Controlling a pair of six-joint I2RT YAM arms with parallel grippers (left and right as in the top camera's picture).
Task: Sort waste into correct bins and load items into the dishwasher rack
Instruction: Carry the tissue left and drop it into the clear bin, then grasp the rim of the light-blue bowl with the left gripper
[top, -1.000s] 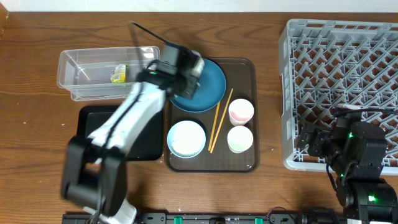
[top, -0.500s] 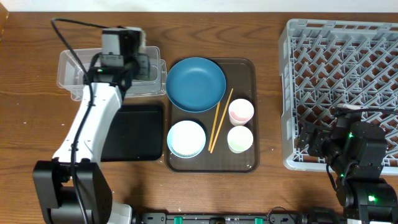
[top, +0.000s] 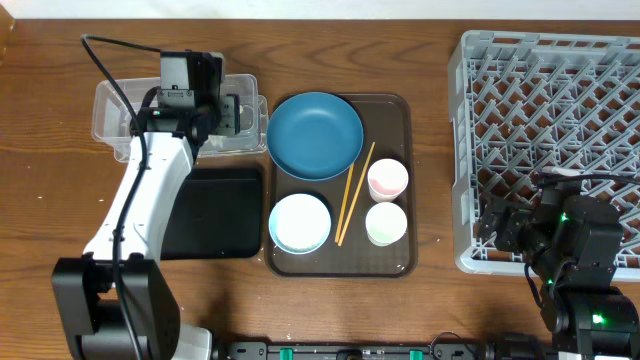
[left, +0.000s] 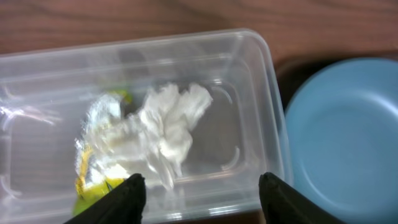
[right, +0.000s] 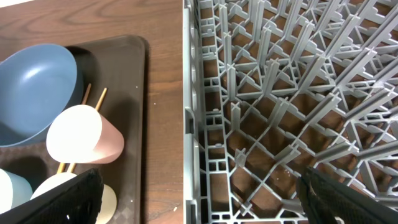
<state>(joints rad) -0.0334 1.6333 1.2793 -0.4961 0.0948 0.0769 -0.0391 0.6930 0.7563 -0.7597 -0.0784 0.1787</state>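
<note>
I will move my left gripper back and down onto the light-blue bowl's rim by the chopsticks next, since the tissue (left: 168, 127) already lies free in the clear tub.
My left gripper (top: 232, 110) (left: 202, 186) hangs open over the right end of the clear tub (top: 112, 112) (left: 261, 68). Inside the tub a crumpled white tissue (left: 168, 127) lies free beside the yellow-green wrapper (left: 93, 180). The deep-blue dish (top: 315, 135), light-blue bowl (top: 299, 222), pink cup (top: 388, 180), pale green cup (top: 386, 223) and chopsticks (top: 352, 195) sit on the brown tray (top: 402, 108). The black tray (top: 215, 215) lies in front of the tub. My right gripper (top: 500, 228) (right: 199, 193) is open, low over the grey rack's (top: 550, 100) near-left corner.
In the right wrist view the pink cup (right: 84, 140) stands upright by the blue dish (right: 34, 87), and a strip of bare wood separates the brown tray (right: 140, 93) from the rack wall (right: 189, 124).
The left arm swung from above the blue dish to above the clear tub. Its jaws opened, and the tissue now lies in the tub. The right arm stayed still.
</note>
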